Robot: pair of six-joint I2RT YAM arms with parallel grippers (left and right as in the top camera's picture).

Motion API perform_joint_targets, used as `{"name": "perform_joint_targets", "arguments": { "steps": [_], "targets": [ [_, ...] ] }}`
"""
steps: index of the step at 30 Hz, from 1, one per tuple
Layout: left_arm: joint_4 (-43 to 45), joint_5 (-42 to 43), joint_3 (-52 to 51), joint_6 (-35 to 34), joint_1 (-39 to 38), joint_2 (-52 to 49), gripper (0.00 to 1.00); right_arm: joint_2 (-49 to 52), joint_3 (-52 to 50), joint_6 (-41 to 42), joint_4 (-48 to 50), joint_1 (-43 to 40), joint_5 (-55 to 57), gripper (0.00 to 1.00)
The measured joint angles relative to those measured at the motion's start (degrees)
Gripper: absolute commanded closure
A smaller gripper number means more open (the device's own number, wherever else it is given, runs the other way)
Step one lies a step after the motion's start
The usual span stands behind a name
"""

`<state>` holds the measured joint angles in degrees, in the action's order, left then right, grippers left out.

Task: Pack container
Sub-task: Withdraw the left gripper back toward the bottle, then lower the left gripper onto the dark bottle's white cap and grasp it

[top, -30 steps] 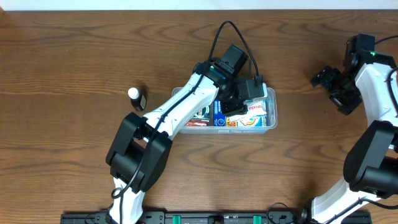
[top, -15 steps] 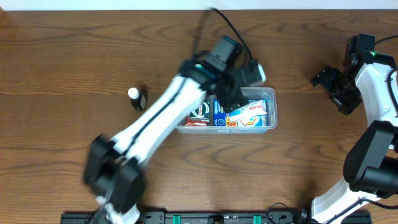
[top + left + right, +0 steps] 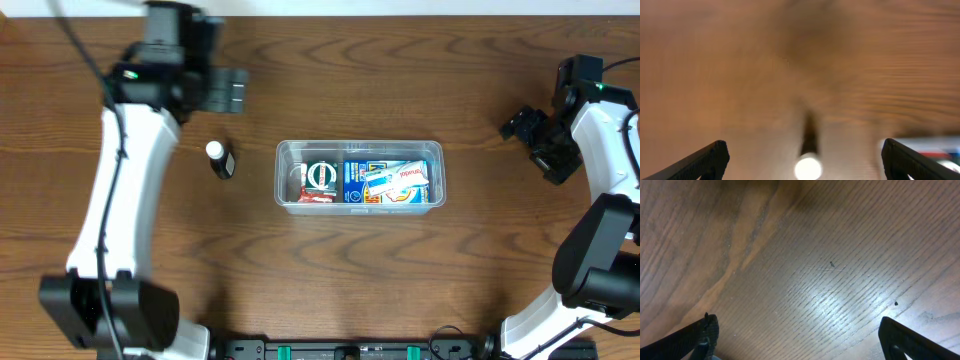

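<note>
Next I will move my left gripper down and back until its spread fingers straddle the bottle's white cap [image 3: 214, 149] [image 3: 808, 168], since the bottle stands below and back from the gripper.
The clear container [image 3: 434, 149] sits mid-table and holds a blue-and-white box [image 3: 354, 181], a white packet with red print [image 3: 402, 177] and a red-and-black packet [image 3: 319, 176]. A small dark bottle with a white cap [image 3: 218, 158] stands to its left. My left gripper [image 3: 231, 92] hangs open at the back left, above and behind the bottle. The left wrist view is blurred; there the bottle [image 3: 808, 159] lies between the spread fingers of the left gripper [image 3: 804, 145]. The right gripper [image 3: 533, 139] is open at the far right, and the right gripper [image 3: 797, 321] has only bare wood under it.
The table is dark wood [image 3: 400, 280]. A corner of the container [image 3: 935, 150] shows blurred at the right edge of the left wrist view. The right arm's white link [image 3: 610, 140] stands along the table's right edge.
The left arm has swung from over the container to the table's back left, its jaws opening wide. The container's contents now show unobstructed. The right arm has not moved.
</note>
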<state>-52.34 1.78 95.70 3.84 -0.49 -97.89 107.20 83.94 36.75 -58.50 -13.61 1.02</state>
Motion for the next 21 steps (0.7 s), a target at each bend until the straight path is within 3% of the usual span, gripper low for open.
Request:
{"name": "perform_joint_targets", "arguments": {
  "steps": [4, 8, 18, 21],
  "targets": [
    [-2.8, 3.9, -0.3, -4.7, 7.1, -5.2, 0.02, 0.0, 0.0, 0.0, 0.0, 0.0, 0.0, 0.01],
    [-4.5, 6.5, -0.5, -6.5, 9.5, -9.0, 0.02, 0.0, 0.0, 0.0, 0.0, 0.0, 0.0, 0.01],
    [-7.0, 8.7, -0.5, -6.6, 4.8, -10.7, 0.00, 0.0, 0.0, 0.0, 0.0, 0.0, 0.0, 0.01],
    [-8.8, 8.8, -0.5, -5.5, 2.9, -10.7, 0.04, 0.0, 0.0, 0.0, 0.0, 0.0, 0.0, 0.01]
  ]
}}
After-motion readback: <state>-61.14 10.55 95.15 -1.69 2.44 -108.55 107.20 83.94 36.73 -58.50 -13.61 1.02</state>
